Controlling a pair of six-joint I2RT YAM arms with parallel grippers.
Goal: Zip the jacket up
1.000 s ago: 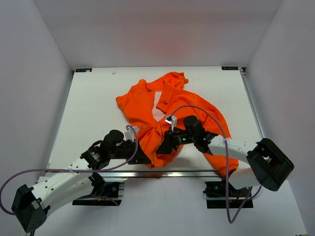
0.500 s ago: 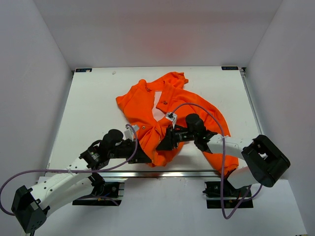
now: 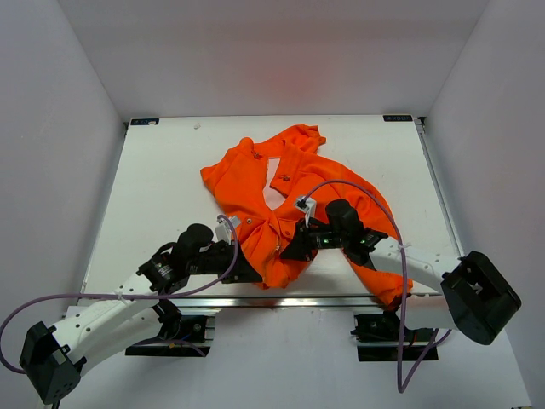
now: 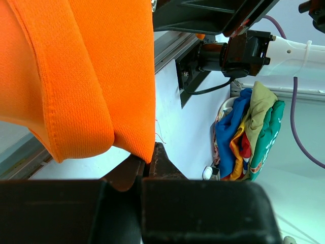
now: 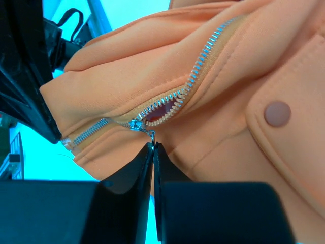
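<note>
I will move my left gripper to the left in the top view next and keep the jacket's bottom hem (image 3: 263, 282) (image 4: 144, 153) stretched until I release it, because the zipper is open above its slider.
The orange jacket (image 3: 294, 183) lies crumpled on the white table (image 3: 162, 187), its hem near the front edge. My left gripper (image 3: 255, 274) is shut on the bottom hem of the jacket (image 4: 91, 76), with a fold of fabric pinched between the fingertips (image 4: 161, 157). My right gripper (image 3: 286, 253) is shut on the zipper pull, just below the metal slider (image 5: 136, 124). The zipper (image 5: 203, 56) is joined for a short stretch near the hem and gapes open above the slider. A snap button (image 5: 278, 113) marks a pocket flap on the jacket (image 5: 218, 127).
The table's front rail (image 3: 281, 300) runs just below the hem. White walls enclose the table on three sides. A pile of colourful clothes (image 4: 251, 134) lies off the table, below the front edge. Purple cables (image 3: 375, 204) loop over the arms.
The right gripper has gone from open to shut, closing on the zipper pull, and its arm has shifted slightly. The left gripper has kept its hold on the hem.
</note>
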